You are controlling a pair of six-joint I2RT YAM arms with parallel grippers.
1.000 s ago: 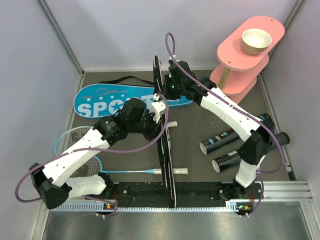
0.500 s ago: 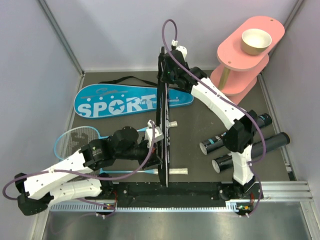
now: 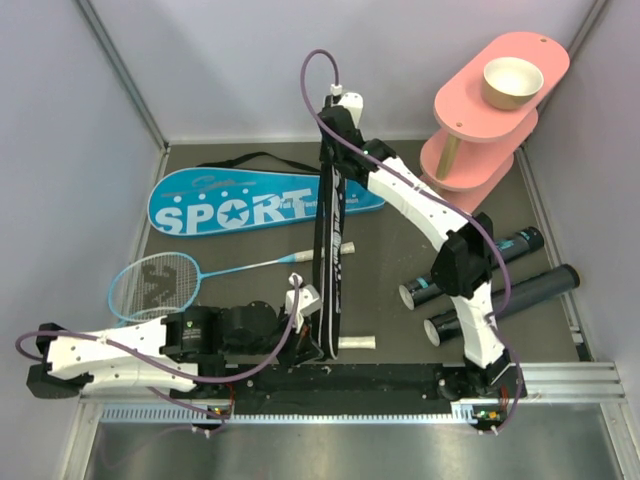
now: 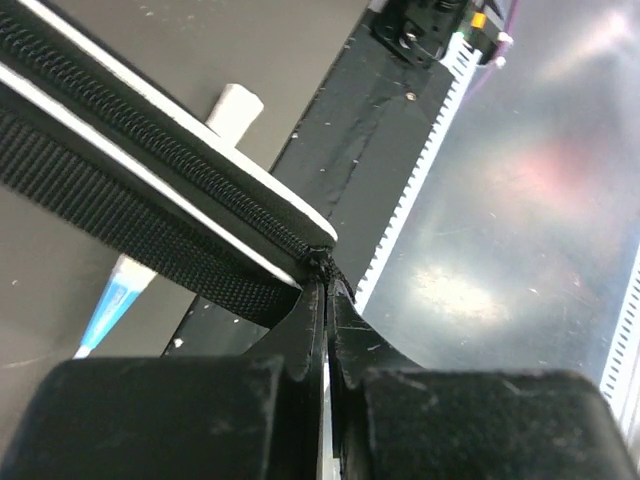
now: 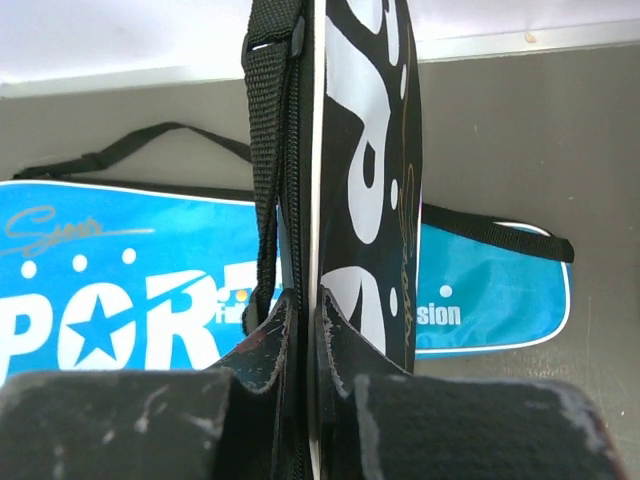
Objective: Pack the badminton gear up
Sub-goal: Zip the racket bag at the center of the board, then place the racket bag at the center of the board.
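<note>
The top edge of the black racket bag (image 3: 328, 240) goes toward the pink stand in my right gripper next, for release above bare tabletop. The bag stands across the blue one.
The black racket bag (image 3: 328, 240) stands on edge down the middle of the table, held at both ends. My right gripper (image 5: 305, 300) is shut on its far edge (image 3: 333, 145), beside the zipper and black strap (image 5: 265, 150). At the near end my left gripper (image 4: 326, 285) is shut where the closed zipper (image 4: 150, 150) ends, on its pull (image 3: 314, 322). The blue racket bag (image 3: 250, 205) lettered SPORT lies flat at the back left. A blue racket (image 3: 150, 285) lies left of the black bag. Two black tubes (image 3: 470, 268) (image 3: 505, 303) lie at the right.
A pink tiered stand (image 3: 470, 150) with a tan bowl (image 3: 512, 82) fills the back right corner. A white racket handle (image 3: 358, 342) lies near the front rail (image 3: 400, 378). Grey walls close in the left, back and right.
My left gripper has slid along the black bag's edge from its middle to its near end, dropping low and uncovering the blue racket. The right gripper has moved the far end back and lowered it slightly.
</note>
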